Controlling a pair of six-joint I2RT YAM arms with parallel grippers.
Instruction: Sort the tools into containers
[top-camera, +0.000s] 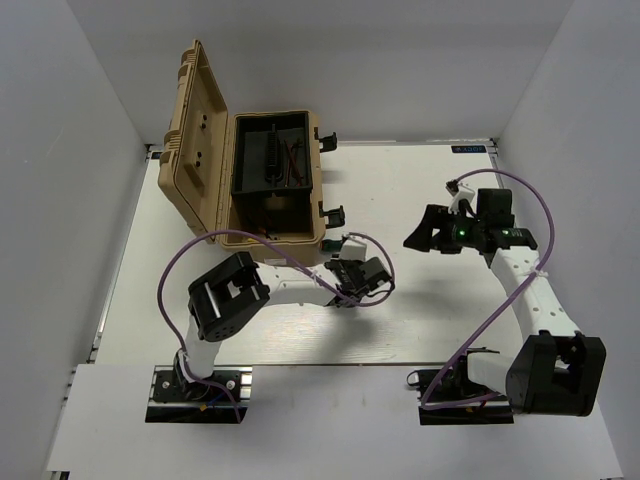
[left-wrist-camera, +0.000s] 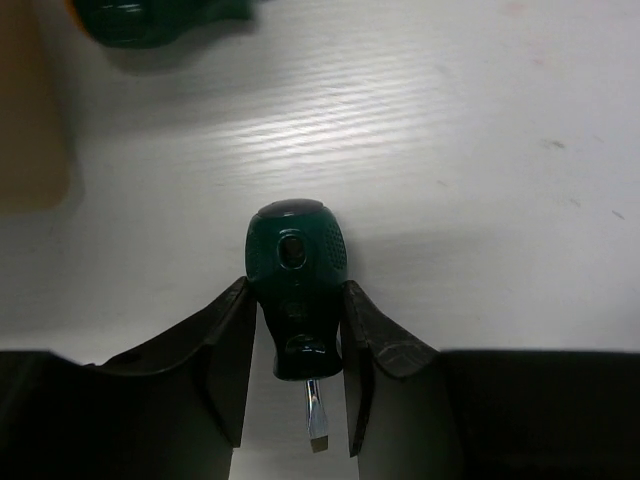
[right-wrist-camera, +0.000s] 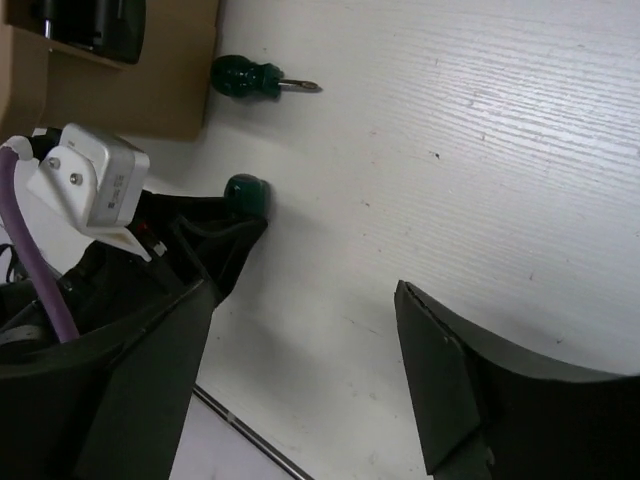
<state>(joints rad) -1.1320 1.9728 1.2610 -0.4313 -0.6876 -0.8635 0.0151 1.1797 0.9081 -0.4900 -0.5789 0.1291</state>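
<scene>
The left gripper raises the screwdriver outward over the black inner tray next, then lowers it at the lid side, where the tray is empty.
The tan toolbox (top-camera: 215, 185) stands open at the far left, and its black inner tray (top-camera: 268, 150) holds a few thin items I cannot make out. My left gripper (top-camera: 345, 280) is by the box's front right corner. In the left wrist view it (left-wrist-camera: 296, 330) is shut on a green-handled screwdriver (left-wrist-camera: 295, 270) at table level, blade (left-wrist-camera: 316, 415) pointing back toward the wrist. A second green screwdriver (right-wrist-camera: 250, 78) lies on the table beside the box; it also shows in the left wrist view (left-wrist-camera: 150, 20). My right gripper (top-camera: 425, 235) is open and empty above the table. Pliers are out of view.
The toolbox lid (top-camera: 190, 130) stands upright to the left of the box. Black latches (top-camera: 333, 215) stick out from the box's right side. White walls close in the table (top-camera: 400, 190) on three sides. A metal rail (right-wrist-camera: 250, 440) runs along the table's near edge.
</scene>
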